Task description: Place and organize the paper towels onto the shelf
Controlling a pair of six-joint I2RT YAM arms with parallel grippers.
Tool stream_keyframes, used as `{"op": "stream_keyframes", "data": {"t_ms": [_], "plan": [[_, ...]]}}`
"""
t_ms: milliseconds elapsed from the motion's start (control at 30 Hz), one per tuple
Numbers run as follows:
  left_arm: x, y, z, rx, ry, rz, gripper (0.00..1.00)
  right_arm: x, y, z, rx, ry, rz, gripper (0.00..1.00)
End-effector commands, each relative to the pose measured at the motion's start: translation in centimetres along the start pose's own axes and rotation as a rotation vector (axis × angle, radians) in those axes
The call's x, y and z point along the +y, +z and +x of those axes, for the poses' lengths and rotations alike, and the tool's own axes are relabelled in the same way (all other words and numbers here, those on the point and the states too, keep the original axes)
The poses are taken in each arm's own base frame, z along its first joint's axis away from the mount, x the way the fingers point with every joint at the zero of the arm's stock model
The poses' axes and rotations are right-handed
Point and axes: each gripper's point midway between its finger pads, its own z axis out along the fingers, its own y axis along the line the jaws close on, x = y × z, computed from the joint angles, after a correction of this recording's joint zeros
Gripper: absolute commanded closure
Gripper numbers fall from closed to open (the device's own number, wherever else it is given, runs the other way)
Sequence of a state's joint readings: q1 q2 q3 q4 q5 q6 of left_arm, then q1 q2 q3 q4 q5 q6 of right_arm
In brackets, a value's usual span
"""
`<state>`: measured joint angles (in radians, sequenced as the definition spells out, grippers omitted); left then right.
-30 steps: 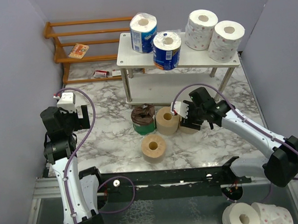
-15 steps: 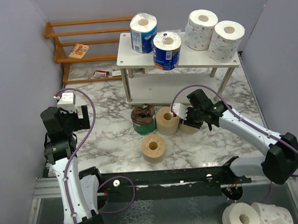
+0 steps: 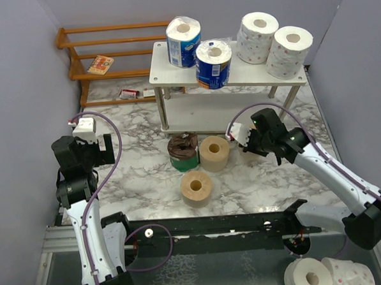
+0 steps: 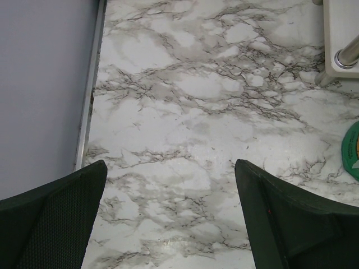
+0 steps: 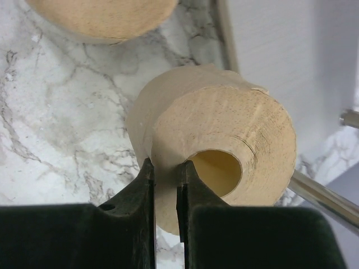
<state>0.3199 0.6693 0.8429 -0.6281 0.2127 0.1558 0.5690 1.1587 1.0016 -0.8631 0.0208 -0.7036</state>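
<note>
I will swing my right gripper outward next, turning it, and let go of the tan roll on the lower level of the shelf by the metal leg, because that spot is bare.
The pale shelf (image 3: 174, 73) stands at the back; its top carries two blue-wrapped paper towels (image 3: 184, 40) (image 3: 213, 63) and two white ones (image 3: 257, 37) (image 3: 290, 51). On the marble in front sit a dark brown roll (image 3: 183, 152) and two tan rolls (image 3: 214, 153) (image 3: 197, 187). My right gripper (image 3: 245, 139) (image 5: 166, 168) is shut on the wall of a third tan roll (image 5: 224, 129), one finger inside the core, one outside. That roll is hidden under the gripper in the top view. My left gripper (image 3: 92, 151) (image 4: 171, 213) hangs open over bare marble at the left, holding nothing.
An orange slatted rack (image 3: 108, 41) with a small packet (image 3: 101, 64) fills the back left corner, and a small red-and-white item (image 3: 129, 93) lies below it. The shelf's lower tier (image 5: 291, 50) and a metal leg (image 5: 320, 190) are close to the held roll. Two white rolls (image 3: 309, 277) lie beyond the near edge.
The right gripper shut on the tan roll beside the shelf and shifted right and back with it, away from the neighbouring tan roll. The left arm has not moved.
</note>
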Motion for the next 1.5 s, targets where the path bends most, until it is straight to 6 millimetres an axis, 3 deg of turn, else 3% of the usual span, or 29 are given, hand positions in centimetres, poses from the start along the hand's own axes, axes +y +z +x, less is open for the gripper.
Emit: {"op": "stream_keyframes", "data": {"t_ms": [0,200,433,533,833,1467], "plan": [[0.2,0.0,-0.5,-0.024,0.003,-0.002,0.01,-2.9,-3.2,-0.7,-0.052,0.025,0.127,0.99],[0.3,0.1,-0.4,-0.019,0.001,-0.004,0.01,-6.4,-6.2,-3.1,-0.126,0.039,0.232,0.99],[0.3,0.0,-0.4,-0.021,-0.002,-0.006,0.01,-10.4,-6.0,-5.2,-0.182,0.093,0.385,0.99],[0.3,0.0,-0.4,-0.021,0.000,-0.006,0.01,-11.4,-4.9,-5.2,-0.166,0.143,0.426,0.99],[0.2,0.0,-0.4,-0.026,0.005,-0.001,0.01,-12.6,-2.2,-4.2,-0.104,0.188,0.485,0.99],[0.2,-0.1,-0.4,-0.027,0.007,0.002,0.01,-14.0,0.0,-2.2,-0.086,0.397,0.567,0.99]]}}
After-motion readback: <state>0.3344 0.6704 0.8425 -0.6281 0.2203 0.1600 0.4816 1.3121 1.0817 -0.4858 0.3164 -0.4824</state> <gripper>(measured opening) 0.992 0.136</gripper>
